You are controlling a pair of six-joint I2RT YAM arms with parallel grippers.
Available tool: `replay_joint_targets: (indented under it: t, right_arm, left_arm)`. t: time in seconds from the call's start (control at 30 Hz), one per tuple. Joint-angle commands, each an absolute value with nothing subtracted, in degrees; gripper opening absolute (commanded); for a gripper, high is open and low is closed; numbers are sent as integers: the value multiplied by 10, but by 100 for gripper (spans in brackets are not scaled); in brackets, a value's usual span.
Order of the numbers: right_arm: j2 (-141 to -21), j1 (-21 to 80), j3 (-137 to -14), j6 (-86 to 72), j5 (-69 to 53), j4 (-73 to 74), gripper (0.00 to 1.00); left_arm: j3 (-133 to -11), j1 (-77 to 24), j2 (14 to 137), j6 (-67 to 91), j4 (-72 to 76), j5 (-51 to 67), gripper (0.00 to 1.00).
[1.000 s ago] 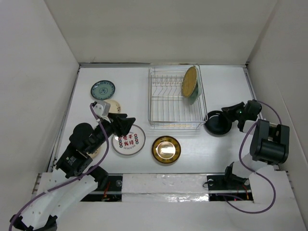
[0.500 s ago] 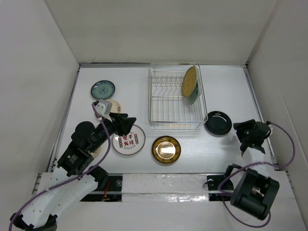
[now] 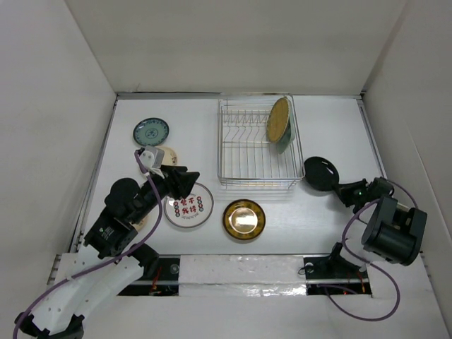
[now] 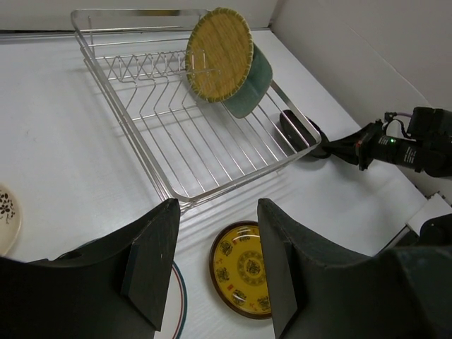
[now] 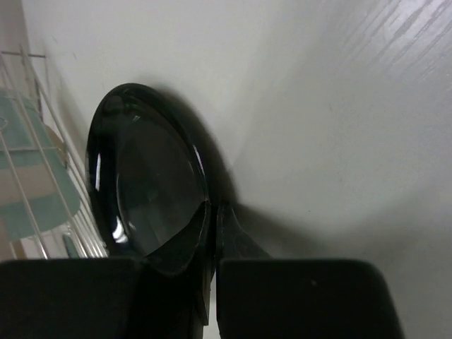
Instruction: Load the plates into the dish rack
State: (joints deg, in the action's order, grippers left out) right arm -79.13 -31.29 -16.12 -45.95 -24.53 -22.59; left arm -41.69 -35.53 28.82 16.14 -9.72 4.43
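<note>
The slot beside the woven tan plate (image 3: 277, 118) is empty. Next I will lift my right gripper, swing outward over the rack (image 3: 244, 161), and lower the black plate into that slot.
The silver wire dish rack (image 3: 244, 161) stands at the back centre. A woven tan plate (image 3: 277, 118) and a pale green plate (image 3: 287, 141) stand upright in its right end. On the table lie a teal plate (image 3: 151, 131), a cream plate (image 3: 169, 156), a white plate with red characters (image 3: 191, 208) and a gold plate (image 3: 244, 219). My right gripper (image 3: 340, 187) is shut on the rim of the black plate (image 3: 319, 173), which is tipped up on edge right of the rack (image 5: 145, 183). My left gripper (image 3: 185, 182) is open and empty above the white plate.
White walls enclose the table on the left, back and right. In the left wrist view the rack (image 4: 162, 113) is ahead, the gold plate (image 4: 244, 279) lies between my fingers (image 4: 152, 261), and the right arm (image 4: 417, 145) reaches in from the right.
The right arm swung back to the black plate and closed on its rim; the plate went from lying flat to tipped up on edge. The left arm has barely moved.
</note>
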Motion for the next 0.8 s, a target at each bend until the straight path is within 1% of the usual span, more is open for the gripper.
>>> replay_joint_targets:
  t: [0.0,0.03,0.07,0.1,0.13,0.17,0.2,0.3,0.33,0.37,0.4,0.43,0.47,0.53,0.57,0.6,0.63,0.67,0.7,0.77]
  right_arm:
    - [-812,-332,-141,-477,-250,-244,0]
    - [-794,-337,-139,-489,-238,-243,0]
    - [-769,-337,-145,-492,-228,-210,0]
    - [-700,-337,-154,-494,-214,-186,0]
    - [-657,-338,-164,-493,-198,-156,0]
    - [-611,-338,-177,-491,-157,-94,0]
    - [-519,-331,-217,-485,-129,-64,0]
    - [-406,-280,-294,-441,-16,19,0]
    - [-376,-259,-352,-410,8,26,0]
    - [-378,-209,-385,-395,49,43,0]
    - [-391,-180,-419,-377,63,54,0]
    - [-435,-149,-488,-344,75,67,0]
    - [-461,-82,-523,-328,102,90,0]
    - [-516,-10,-591,-278,150,119,0]
    - [-569,25,-654,-262,203,143,0]
    - [-598,91,-689,-249,238,158,0]
    - [-629,118,-722,-216,265,174,0]
    - [-698,140,-801,-205,311,220,0]
    - [-734,176,-842,-195,333,244,0]
    - [-801,206,-921,-164,379,315,0]
  left_arm:
    - [-417,-354,295,163,-81,40,45]
    - [-417,-354,295,163,-81,38,45]
    - [-417,-354,295,163,-81,37,45]
    - [-417,-354,295,163,-80,35,45]
    - [-417,-354,296,163,-80,34,45]
    - [-417,-354,297,163,-80,34,45]
    - [-417,-354,300,163,-80,34,45]
    - [-417,-354,303,162,-81,34,45]
    - [-418,-354,304,162,-81,35,45]
    - [-417,-354,305,162,-80,36,45]
    - [-418,-349,306,162,-80,37,45]
    - [-418,-349,307,161,-79,38,45]
    - [-418,-349,308,161,-79,40,45]
    - [-417,-342,309,161,-79,42,45]
    - [-417,-342,309,162,-80,41,45]
    - [-417,-337,308,162,-80,40,45]
    - [-417,-337,308,163,-81,33,45]
    - [-417,-337,308,163,-82,31,45]
    - [-417,-337,308,164,-83,26,45]
    - [-418,-337,308,164,-83,24,45]
